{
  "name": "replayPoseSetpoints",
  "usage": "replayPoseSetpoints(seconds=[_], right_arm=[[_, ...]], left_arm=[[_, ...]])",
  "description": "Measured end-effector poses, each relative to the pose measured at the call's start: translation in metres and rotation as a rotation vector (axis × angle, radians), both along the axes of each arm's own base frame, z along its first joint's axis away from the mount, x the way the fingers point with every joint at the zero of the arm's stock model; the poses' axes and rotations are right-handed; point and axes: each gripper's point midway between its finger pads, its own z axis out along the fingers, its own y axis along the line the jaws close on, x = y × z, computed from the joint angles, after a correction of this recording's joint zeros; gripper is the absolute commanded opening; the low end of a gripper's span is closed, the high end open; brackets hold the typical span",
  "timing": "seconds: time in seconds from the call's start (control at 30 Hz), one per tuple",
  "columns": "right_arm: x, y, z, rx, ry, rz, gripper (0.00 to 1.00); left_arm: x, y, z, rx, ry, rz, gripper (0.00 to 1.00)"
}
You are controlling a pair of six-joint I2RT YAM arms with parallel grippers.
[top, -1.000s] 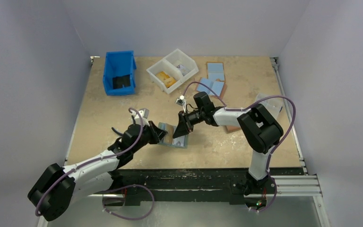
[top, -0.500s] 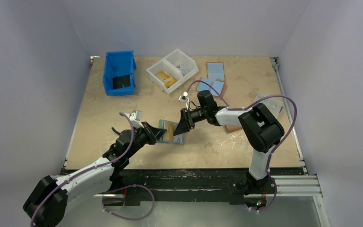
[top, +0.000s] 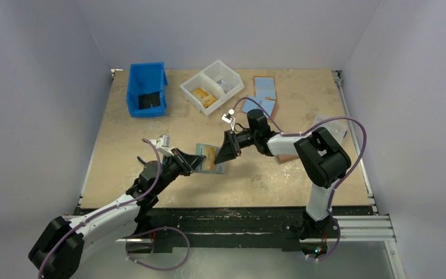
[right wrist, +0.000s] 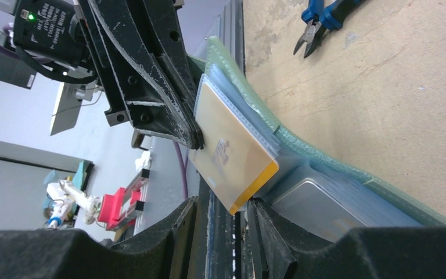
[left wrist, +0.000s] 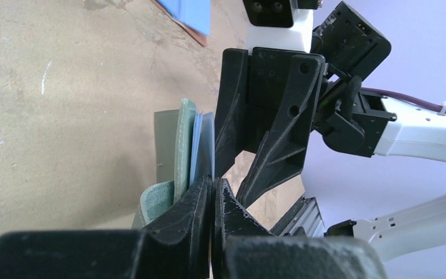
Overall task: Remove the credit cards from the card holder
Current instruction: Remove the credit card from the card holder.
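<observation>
My right gripper will next stay almost where it is and close its fingers on the yellow corner of the tan-orange card, because that corner already sticks out between them.
The teal card holder [top: 208,158] hangs open between both arms, just above the table. My left gripper [top: 199,163] is shut on the edge of its clear sleeves, jaws pressed together [left wrist: 213,183] beside the teal flap [left wrist: 184,142]. A tan-orange credit card [right wrist: 232,145] sits in a clear sleeve, and its yellow corner pokes between the fingers of my open right gripper [right wrist: 222,199]. A grey card [right wrist: 319,200] lies in another sleeve against the teal cover [right wrist: 241,81]. From above, the right gripper [top: 220,158] meets the holder's right side.
A blue bin [top: 147,90] and a white two-part tray [top: 212,86] stand at the back. Light-blue-and-brown wallets [top: 263,96] lie behind the right arm. Blue pliers [right wrist: 319,20] lie on the table past the holder.
The left arm has carried the card holder up and back from the near table. The right gripper's jaws have spread apart and it has drawn back a little.
</observation>
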Motion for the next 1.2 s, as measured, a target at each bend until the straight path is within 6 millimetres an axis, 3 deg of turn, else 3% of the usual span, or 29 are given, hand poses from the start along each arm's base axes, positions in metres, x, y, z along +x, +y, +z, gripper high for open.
replayPoseSetpoints(seconds=[0.2, 0.37, 0.43, 0.57, 0.77, 0.87, 0.97, 1.2], right_arm=[[-0.002, 0.0, 0.009, 0.018, 0.002, 0.009, 0.47], [-0.002, 0.0, 0.013, 0.023, 0.003, 0.009, 0.42], [-0.003, 0.001, 0.015, 0.031, 0.004, 0.01, 0.37], [-0.003, -0.002, 0.019, 0.048, 0.011, 0.005, 0.17], [-0.005, -0.003, 0.026, 0.067, 0.017, 0.019, 0.04], [-0.009, -0.003, 0.028, 0.072, 0.012, 0.034, 0.01], [-0.011, -0.003, 0.024, 0.063, 0.013, 0.04, 0.0], [-0.01, -0.007, 0.015, 0.042, 0.013, 0.037, 0.0]], left_arm=[[-0.001, -0.003, 0.009, -0.037, -0.013, -0.012, 0.0], [-0.001, -0.003, 0.012, -0.053, -0.015, -0.012, 0.0], [-0.001, -0.003, 0.014, -0.06, -0.016, -0.013, 0.0], [-0.001, -0.004, 0.019, -0.077, -0.029, -0.013, 0.0], [-0.002, -0.001, 0.023, -0.091, -0.025, -0.001, 0.29], [-0.003, 0.003, 0.019, -0.077, -0.009, 0.013, 0.33], [-0.003, 0.005, 0.013, -0.061, 0.01, 0.02, 0.31], [-0.004, 0.008, 0.002, -0.033, 0.044, 0.03, 0.12]])
